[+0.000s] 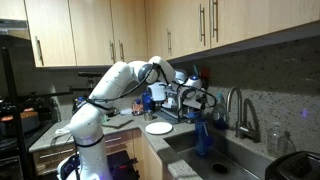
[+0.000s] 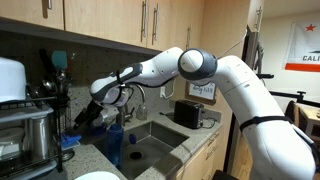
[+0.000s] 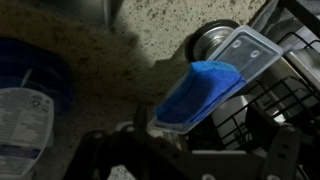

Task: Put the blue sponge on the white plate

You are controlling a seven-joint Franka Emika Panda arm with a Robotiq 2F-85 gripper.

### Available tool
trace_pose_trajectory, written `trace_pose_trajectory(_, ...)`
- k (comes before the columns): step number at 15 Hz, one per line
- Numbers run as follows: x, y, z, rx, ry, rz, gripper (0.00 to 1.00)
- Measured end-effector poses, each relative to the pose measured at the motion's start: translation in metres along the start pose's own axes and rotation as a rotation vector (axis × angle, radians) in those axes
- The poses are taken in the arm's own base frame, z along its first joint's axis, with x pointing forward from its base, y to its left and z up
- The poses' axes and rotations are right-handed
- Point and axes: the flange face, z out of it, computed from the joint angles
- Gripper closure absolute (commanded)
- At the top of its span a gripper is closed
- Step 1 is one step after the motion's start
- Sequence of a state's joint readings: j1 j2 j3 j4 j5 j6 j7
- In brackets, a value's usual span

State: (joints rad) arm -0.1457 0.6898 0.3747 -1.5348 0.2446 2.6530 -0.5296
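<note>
My gripper needs to move gently a little further onto the sponge's lower half (image 3: 187, 102) and close across the sponge's sides, because the blue sponge lies tilted between my open fingers.
In the wrist view the blue sponge (image 3: 195, 92) lies tilted, its upper end leaning on a clear plastic lid (image 3: 248, 52) at the edge of a black wire dish rack (image 3: 285, 95). Its lower end reaches down to my gripper (image 3: 190, 140), whose dark fingers stand apart on either side of it, open. In both exterior views the gripper (image 1: 188, 98) (image 2: 97, 112) is at the dish rack in the counter corner, and the sponge shows there in one of them. The white plate (image 1: 158, 127) lies on the counter in front of the rack; its rim also shows in an exterior view (image 2: 100, 176).
A tall blue container (image 1: 203, 135) (image 2: 113, 142) stands by the sink (image 1: 215, 160), with a faucet (image 1: 236, 108) behind it. A blue tub with a white label (image 3: 30, 100) sits beside the sponge. Wall cabinets hang above. A toaster (image 2: 187, 112) stands past the sink.
</note>
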Motion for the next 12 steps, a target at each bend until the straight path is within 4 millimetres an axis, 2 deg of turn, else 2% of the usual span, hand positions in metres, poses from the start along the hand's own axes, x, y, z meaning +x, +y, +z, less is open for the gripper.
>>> trace_pose_trajectory(5,-0.001,-0.001,0.018,0.037,-0.002,0.016,0.00)
trace_pose_trajectory(10,-0.011,0.007,0.031,0.051,-0.018,0.038,0.00)
trace_pose_trajectory(11,-0.013,0.007,0.034,0.054,-0.022,0.040,0.16)
trace_pose_trajectory(12,-0.014,0.007,0.036,0.059,-0.027,0.042,0.28)
